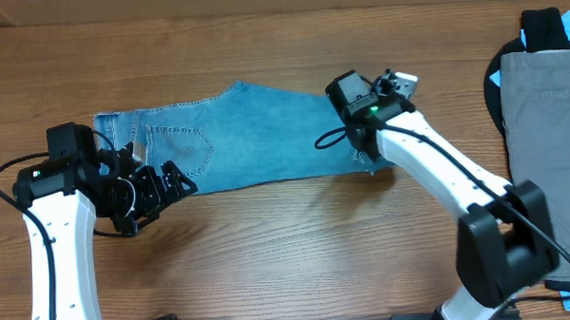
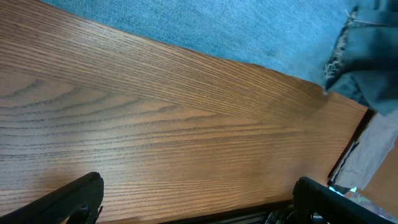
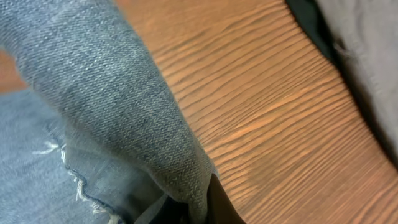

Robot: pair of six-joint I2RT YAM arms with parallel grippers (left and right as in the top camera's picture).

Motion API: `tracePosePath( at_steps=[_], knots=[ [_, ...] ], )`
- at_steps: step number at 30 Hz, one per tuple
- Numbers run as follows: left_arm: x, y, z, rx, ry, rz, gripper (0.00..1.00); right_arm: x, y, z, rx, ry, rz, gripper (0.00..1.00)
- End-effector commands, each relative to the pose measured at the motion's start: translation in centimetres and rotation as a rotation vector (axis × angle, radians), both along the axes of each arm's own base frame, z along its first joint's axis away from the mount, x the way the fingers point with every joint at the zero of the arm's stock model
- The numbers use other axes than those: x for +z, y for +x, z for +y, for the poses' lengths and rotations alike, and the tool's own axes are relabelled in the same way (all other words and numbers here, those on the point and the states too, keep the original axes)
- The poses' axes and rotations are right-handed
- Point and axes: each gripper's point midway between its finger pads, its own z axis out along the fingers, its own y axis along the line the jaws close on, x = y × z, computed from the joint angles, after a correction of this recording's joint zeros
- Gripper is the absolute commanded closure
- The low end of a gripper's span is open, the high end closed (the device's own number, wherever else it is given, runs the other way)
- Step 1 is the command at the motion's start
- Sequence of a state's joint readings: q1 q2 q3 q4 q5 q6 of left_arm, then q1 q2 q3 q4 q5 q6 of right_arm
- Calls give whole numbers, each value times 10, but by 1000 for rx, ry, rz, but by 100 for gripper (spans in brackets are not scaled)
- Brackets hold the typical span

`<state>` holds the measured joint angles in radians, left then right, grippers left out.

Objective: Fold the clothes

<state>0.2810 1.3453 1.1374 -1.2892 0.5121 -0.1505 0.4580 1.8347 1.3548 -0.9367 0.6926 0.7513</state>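
Note:
The hem end in my right gripper should move toward the pocket next, and down onto the flat denim between the hem end and the pocket.
The clothes are a pair of light blue jeans (image 1: 256, 137) lying flat across the table, with a stitched pocket toward the left and a frayed hem on the right. My right gripper (image 1: 363, 143) is shut on the hem end. In the right wrist view a fold of the denim (image 3: 112, 106) runs down into that gripper (image 3: 199, 210), and frayed threads hang beside it. My left gripper (image 1: 163, 197) stands open over bare wood just below the waist end. In the left wrist view its fingers (image 2: 74, 199) are spread wide with nothing between them, and the jeans (image 2: 249, 31) lie beyond.
A grey garment (image 1: 545, 113) lies on a black one (image 1: 544, 27) at the right edge of the table; in the right wrist view the grey garment (image 3: 367, 37) is close by. Bare wooden tabletop (image 1: 288, 236) stretches in front of the jeans.

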Motion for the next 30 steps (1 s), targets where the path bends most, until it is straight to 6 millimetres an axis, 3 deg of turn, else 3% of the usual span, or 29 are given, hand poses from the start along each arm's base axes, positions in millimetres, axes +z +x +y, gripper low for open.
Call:
tracePosePath(
  at_steps=[1,5,7,10,12,18,22,26,28,29,30],
  knots=[
    [-2,0,-1,-24,1,-2,0,-7,7,18,31,-29,-15,96],
    [-2,0,-1,-24,1,-4,0,-9,8,53,104,15,-49,96],
    [-2,0,-1,-24,1,-4,0,-9,8,80,157,66,-72,95],
    [-2,0,-1,-23,1,-4,0,-16,6,117,223,200,-59,81],
    [-2,0,-1,-24,1,-4,0,-22,2,149,278,343,-37,62],
    [-2,0,-1,-24,1,-4,0,-26,-9,210,362,625,20,59],
    [-2,0,-1,-24,1,-3,0,-4,-4,204,402,590,26,59],
    [-2,-1,-1,-34,2,-5,0,51,15,144,285,394,-46,59],
    [-2,-1,-1,-37,3,-8,0,71,25,126,335,341,-31,45],
    [-2,0,-1,-36,4,-11,0,71,27,124,361,343,-19,36],
    [-2,1,-1,-36,4,-13,0,68,29,119,374,337,-3,34]
  ],
)
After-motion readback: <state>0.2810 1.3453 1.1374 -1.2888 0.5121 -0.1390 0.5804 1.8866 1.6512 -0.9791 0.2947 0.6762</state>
